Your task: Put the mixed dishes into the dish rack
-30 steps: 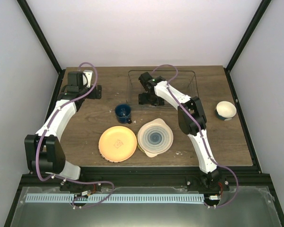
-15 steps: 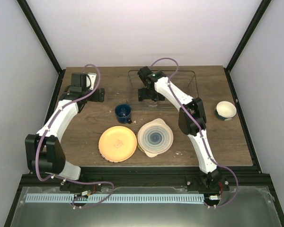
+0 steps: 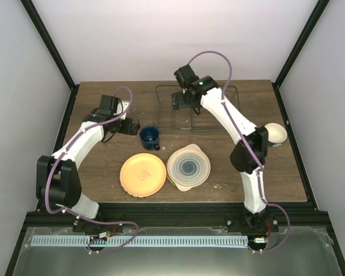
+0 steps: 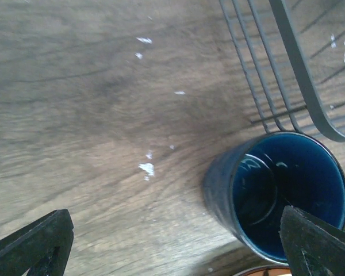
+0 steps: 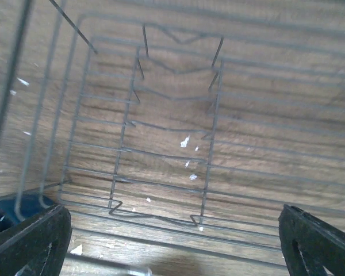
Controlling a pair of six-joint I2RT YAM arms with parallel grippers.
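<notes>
My left gripper shifts to the right in the top view next and lowers to close on the mug's nearest side [image 3: 141,135] [image 4: 231,192], since its fingers mostly span bare table.
The dark blue mug [image 3: 150,137] stands upright just in front of the wire dish rack [image 3: 227,87]. My left gripper [image 3: 132,127] is open just left of the mug. In the left wrist view the mug [image 4: 276,195] sits by the right finger [image 4: 316,241], with most of the gap between the jaws [image 4: 172,247] over bare table. My right gripper [image 3: 183,100] hovers open and empty over the rack's left part; its view looks down on the divider prongs [image 5: 210,144]. The orange-yellow plate [image 3: 142,174] and the ringed cream plate [image 3: 188,167] lie flat near the front. The white-and-blue bowl [image 3: 274,133] sits at the right, partly behind my right arm.
The rack's corner wires [image 4: 302,75] stand just beyond the mug in the left wrist view. The orange plate's rim [image 4: 264,271] shows at that view's bottom edge. The mug's edge [image 5: 11,207] shows at the lower left of the right wrist view. White specks dot the wooden table [image 3: 103,167].
My left gripper has moved right from the table's back left corner to just beside the mug. My right gripper has risen and moved back over the rack. The dishes have not moved.
</notes>
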